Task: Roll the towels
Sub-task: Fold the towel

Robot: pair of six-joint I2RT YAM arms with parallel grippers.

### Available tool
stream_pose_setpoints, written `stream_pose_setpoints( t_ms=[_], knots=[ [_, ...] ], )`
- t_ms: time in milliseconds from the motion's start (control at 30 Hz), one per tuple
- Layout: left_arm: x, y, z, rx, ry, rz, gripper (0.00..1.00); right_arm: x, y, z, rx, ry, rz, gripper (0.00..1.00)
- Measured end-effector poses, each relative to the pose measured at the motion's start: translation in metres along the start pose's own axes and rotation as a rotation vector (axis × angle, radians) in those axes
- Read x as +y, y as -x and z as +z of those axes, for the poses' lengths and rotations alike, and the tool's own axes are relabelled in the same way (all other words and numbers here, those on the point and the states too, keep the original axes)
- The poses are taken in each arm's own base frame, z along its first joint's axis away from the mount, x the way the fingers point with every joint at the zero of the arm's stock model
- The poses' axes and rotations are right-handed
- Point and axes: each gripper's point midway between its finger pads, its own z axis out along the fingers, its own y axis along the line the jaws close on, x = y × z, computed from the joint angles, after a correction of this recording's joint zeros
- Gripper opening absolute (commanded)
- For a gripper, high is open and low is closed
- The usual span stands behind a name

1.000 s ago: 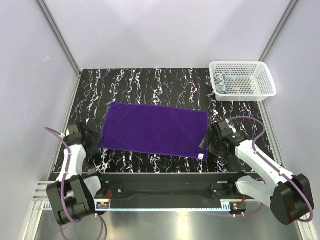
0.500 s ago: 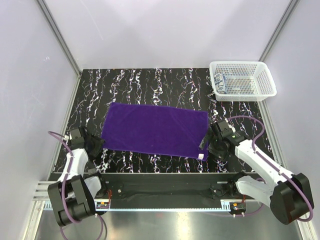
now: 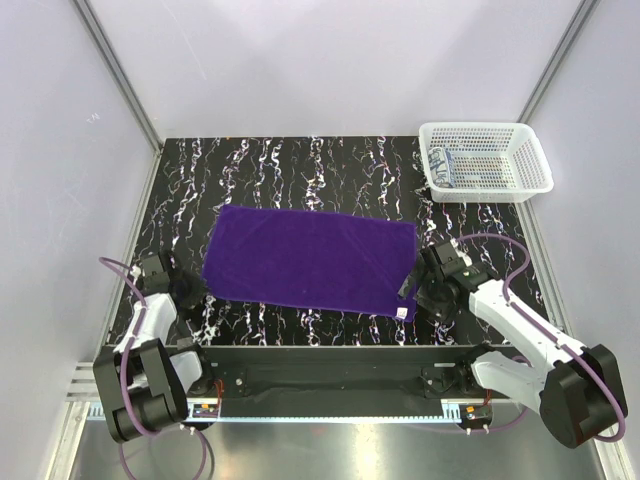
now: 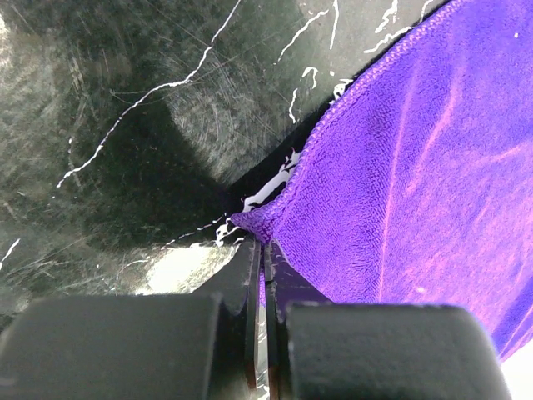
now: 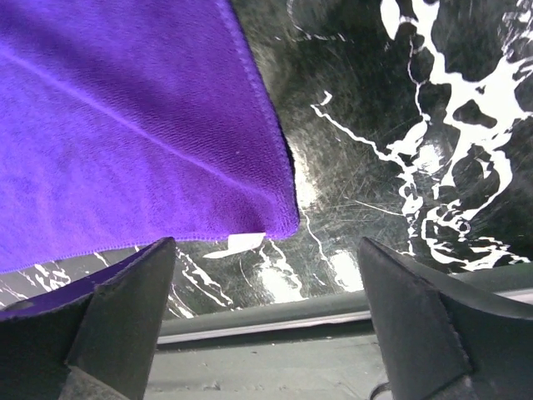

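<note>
My right gripper brings its spread fingers down onto the purple towel's near corner by the white label next and closes, since that corner still lies ungripped between them.
A deep purple towel lies spread flat on the black marbled table. My left gripper is at its near-left corner. In the left wrist view the jaws are shut, with the towel's corner pinched between them. My right gripper stands open at the near-right corner. In the right wrist view the wide-apart fingers flank that corner and its white label without touching them. A patterned white and blue-grey towel lies rolled in the basket.
A white mesh basket stands at the back right of the table. The table's near edge, a grey rail, runs just below the right gripper. Grey walls and metal posts close in the sides and back.
My left gripper has closed on the purple towel's near-left corner, and its arm has moved slightly toward the near right. The right gripper and the towel have barely moved.
</note>
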Motion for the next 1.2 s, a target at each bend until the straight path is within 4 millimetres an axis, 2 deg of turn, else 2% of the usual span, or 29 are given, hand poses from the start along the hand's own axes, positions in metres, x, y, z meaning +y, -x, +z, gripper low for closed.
stream_pose_setpoints(
  t_ms=[167,300,533,700,900,967,1033,1200],
  knots=[
    [-0.005,0.003,-0.008,-0.022,-0.027,0.021,0.0,-0.012,-0.018,0.014,0.035,0.001,0.072,0.67],
    [-0.011,0.004,-0.011,-0.021,-0.051,0.032,0.0,-0.022,-0.034,0.021,0.067,0.01,0.13,0.65],
    [-0.017,0.0,-0.015,0.012,-0.081,0.044,0.0,-0.011,-0.031,0.028,0.083,0.015,0.153,0.55],
    [-0.023,0.001,-0.02,0.008,-0.103,0.052,0.0,0.005,-0.026,0.036,0.095,0.047,0.151,0.41],
    [-0.028,0.003,-0.029,-0.004,-0.123,0.057,0.0,0.008,-0.025,0.039,0.092,0.065,0.15,0.23],
    [-0.031,0.005,-0.033,-0.01,-0.128,0.059,0.0,0.007,-0.026,0.04,0.091,0.065,0.146,0.1],
    [-0.035,0.008,-0.038,-0.019,-0.136,0.061,0.0,0.006,-0.027,0.039,0.091,0.066,0.139,0.02],
    [-0.049,0.019,-0.055,-0.058,-0.17,0.075,0.0,0.005,-0.026,0.029,0.077,0.085,0.13,0.0]
  ],
)
